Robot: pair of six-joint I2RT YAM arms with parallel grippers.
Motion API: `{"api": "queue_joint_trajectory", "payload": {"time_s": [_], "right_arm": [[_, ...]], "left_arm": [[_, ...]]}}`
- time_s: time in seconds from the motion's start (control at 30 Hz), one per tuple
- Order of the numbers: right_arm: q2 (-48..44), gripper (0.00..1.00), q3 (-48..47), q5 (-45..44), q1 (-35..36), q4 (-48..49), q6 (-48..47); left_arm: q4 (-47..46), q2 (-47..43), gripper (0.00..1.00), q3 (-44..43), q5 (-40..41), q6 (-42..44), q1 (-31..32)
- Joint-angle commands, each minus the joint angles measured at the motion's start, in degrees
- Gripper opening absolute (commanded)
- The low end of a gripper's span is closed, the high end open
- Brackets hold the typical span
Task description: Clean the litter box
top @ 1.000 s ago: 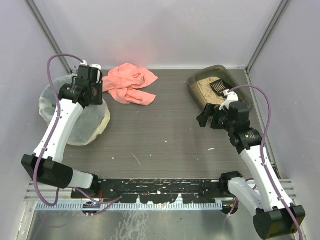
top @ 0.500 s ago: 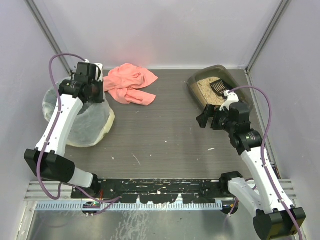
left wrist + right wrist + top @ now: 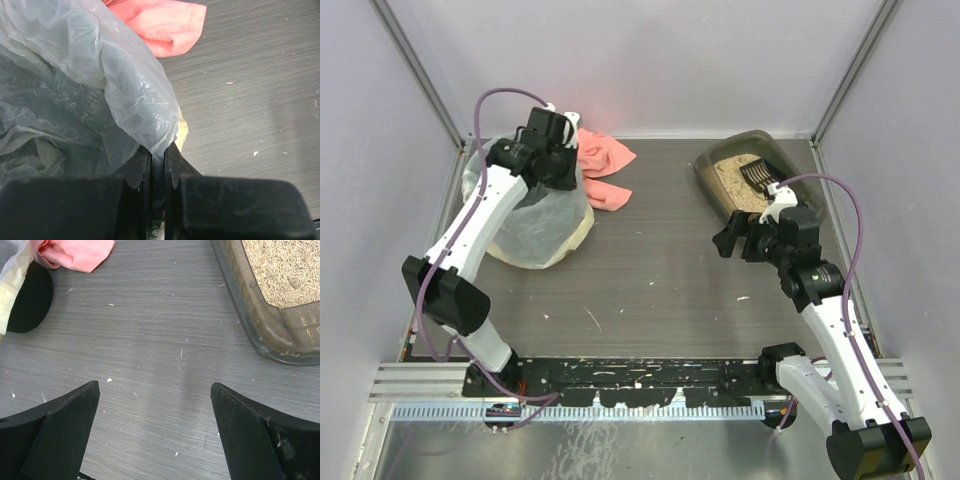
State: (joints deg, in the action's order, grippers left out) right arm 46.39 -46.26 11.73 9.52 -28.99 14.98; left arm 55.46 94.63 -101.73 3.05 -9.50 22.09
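Observation:
My right gripper will next move outward and down astride the litter box's bin-side rim [image 3: 711, 193] [image 3: 239, 285] to close. The bare table beside it leaves room for one finger.
The litter box [image 3: 704, 170], a dark smoky-brown tray with tan litter, sits at the back right with a small black slotted scoop [image 3: 757, 175] lying in it. Its near corner shows in the right wrist view [image 3: 260, 335]. My right gripper [image 3: 732, 240] hangs open and empty over the bare table just left of the box [image 3: 155, 390]. My left gripper [image 3: 560, 160] is shut on the rim of the round bin [image 3: 535, 225]. In the left wrist view the fingers pinch the white bag [image 3: 100, 75] at the gripper [image 3: 157, 148].
A pink cloth [image 3: 605, 165] lies at the back, partly behind the bin, and shows in both wrist views [image 3: 160, 25] [image 3: 75, 252]. Small litter specks dot the dark table [image 3: 660, 270]. Walls close in left, right and back.
My left gripper has dragged the bin rightward and toward the back, so that it now covers part of the pink cloth. The right arm has not moved.

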Motion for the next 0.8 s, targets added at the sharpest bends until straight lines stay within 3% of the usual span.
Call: {"api": "queue_joint_trajectory", "payload": {"time_s": [0.0,0.07,0.2,0.47,0.77], "right_arm": [[-1.0,0.98,0.4,0.7,-0.3,1.4,0.4],[-0.9,0.98,0.4,0.7,-0.3,1.4,0.5],[-0.9,0.98,0.4,-1.0,-0.3,1.4,0.6],[-0.2,0.98,0.6,-4.5,-0.3,2.1,0.9],[3.9,0.99,-0.6,-9.6,-0.3,5.8,2.9]], "left_arm": [[-3.5,4.0,0.00,-4.6,-6.4,-4.8,3.6],[-2.8,5.9,0.05,-6.3,-6.2,-4.8,4.9],[-2.2,6.9,0.26,-7.4,-6.1,-4.8,5.9],[-2.8,1.4,0.64,-6.6,-5.7,-3.9,6.0],[-4.4,-10.6,0.82,-1.4,-1.9,-2.4,5.9]]}}
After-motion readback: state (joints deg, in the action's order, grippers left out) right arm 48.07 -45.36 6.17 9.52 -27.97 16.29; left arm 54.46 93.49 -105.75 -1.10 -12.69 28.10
